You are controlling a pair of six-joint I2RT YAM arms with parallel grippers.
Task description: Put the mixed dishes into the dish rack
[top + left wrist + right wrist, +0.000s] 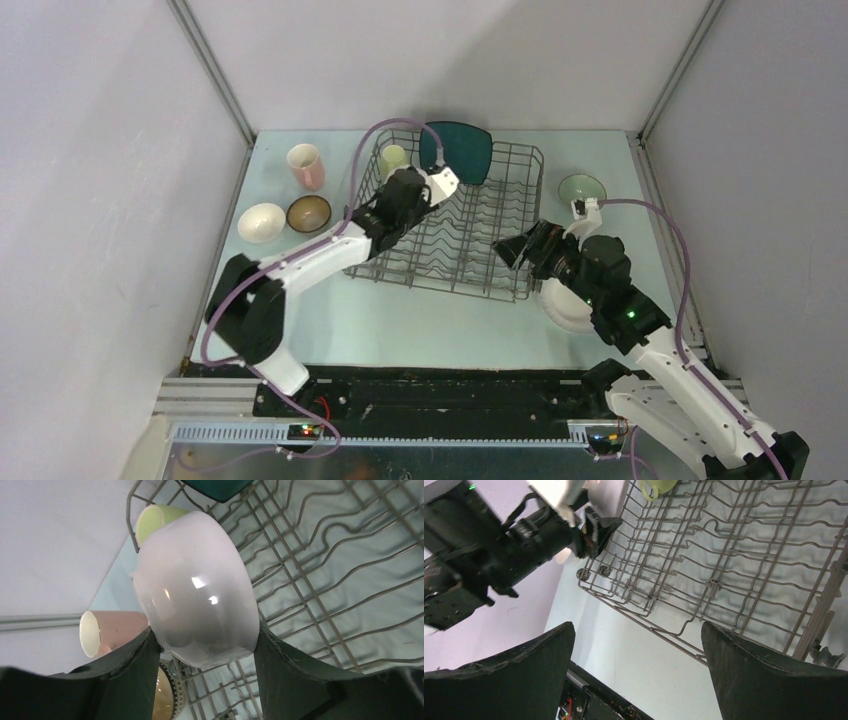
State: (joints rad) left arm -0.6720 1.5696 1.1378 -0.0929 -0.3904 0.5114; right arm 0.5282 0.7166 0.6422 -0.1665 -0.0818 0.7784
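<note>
I should next lower the white bowl with my left gripper onto the free spot below it, the bare rack wires on the yellow-green mug's near side, and release it there.
My left gripper (207,641) is shut on a white bowl (197,590), held on its side over the back left of the dish rack (455,235). In the rack stand a teal square plate (462,150) and a yellow-green mug (394,160). Left of the rack on the table are a pink cup (306,166), a white bowl (261,222) and a dark brown bowl (309,212). A pale green bowl (581,187) sits to the right. The white round plate (563,308) lies partly under my right arm. My right gripper (639,630) is open and empty by the rack's right front corner.
Grey walls close in the table on three sides. The rack's upright tines (724,555) fill its middle and right rows. A black rail (450,385) runs along the near edge between the arm bases.
</note>
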